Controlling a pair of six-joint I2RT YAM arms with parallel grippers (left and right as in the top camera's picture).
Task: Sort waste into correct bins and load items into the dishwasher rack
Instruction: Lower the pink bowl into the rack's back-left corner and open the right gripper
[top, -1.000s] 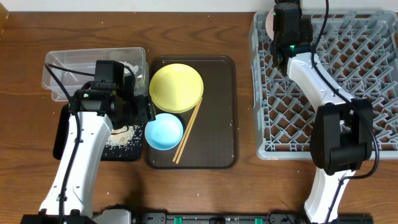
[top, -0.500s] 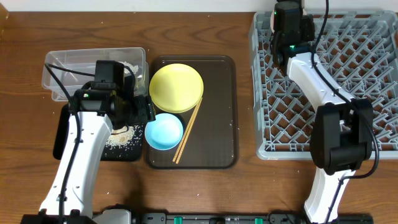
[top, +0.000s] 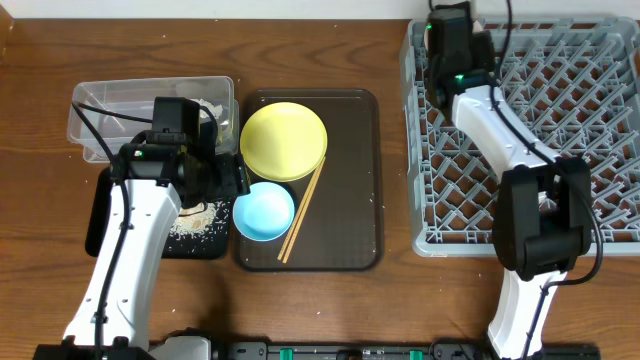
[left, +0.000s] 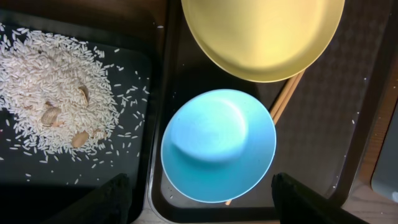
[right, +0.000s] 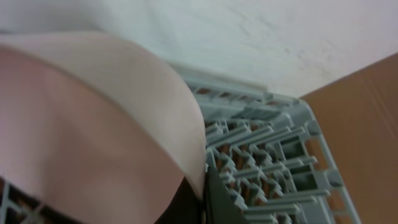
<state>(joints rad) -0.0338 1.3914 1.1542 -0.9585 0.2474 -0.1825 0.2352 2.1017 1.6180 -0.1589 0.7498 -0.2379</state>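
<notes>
Next I will lower my right gripper slightly back with a downward tilt to set the pink bowl among the rack pegs, because they stand close beside it.
My left gripper is open and hangs just above the light blue bowl, which sits on the brown serving tray next to the yellow plate and the chopsticks. Rice scraps lie in the black tray. My right gripper is shut on the rim of the pink bowl at the far left corner of the grey dishwasher rack. In the overhead view the right wrist hides most of that bowl. The cup and the wrapper are out of view.
The clear plastic box stands behind the black tray with something white in its right end. The brown serving tray lies between the bins and the rack. Rack pegs stand close beside the held bowl.
My right gripper has shifted slightly left along the rack's far edge with the pink bowl. The left arm has not moved.
</notes>
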